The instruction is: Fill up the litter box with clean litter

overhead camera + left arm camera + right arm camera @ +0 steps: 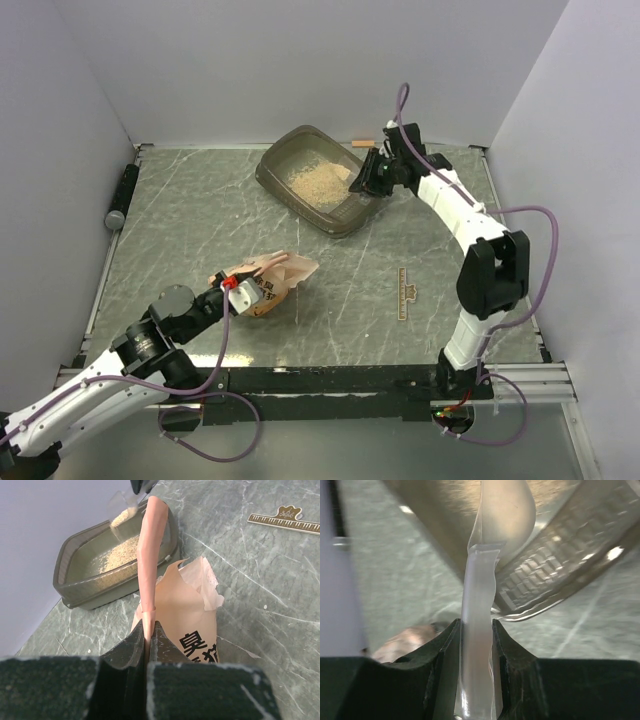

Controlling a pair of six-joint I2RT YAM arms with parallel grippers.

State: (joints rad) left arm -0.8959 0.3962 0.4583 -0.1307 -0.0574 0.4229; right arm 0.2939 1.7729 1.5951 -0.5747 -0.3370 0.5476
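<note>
The robot's right gripper needs to move back and down and release the scoop on the tabletop between box (272,178) and ruler, because that place is below the gripper and back from it.
The grey-brown litter box (272,178) stands at the back middle of the table, with pale tan clean litter (314,181) heaped inside. My right gripper (376,172) hovers over the box's right end, shut on the handle of a clear plastic scoop (479,605). In the left wrist view the tilted scoop (122,504) holds granules above the litter (120,554) in the box (75,587). The salmon-pink bag (278,274) lies open-mouthed near the front left. My left gripper (148,630) is shut on a folded edge of the bag (187,607).
A small wooden ruler (405,292) lies on the table right of the bag. A black cylinder (122,195) rests along the left wall. A short orange piece (360,143) sits behind the box. White walls close in three sides.
</note>
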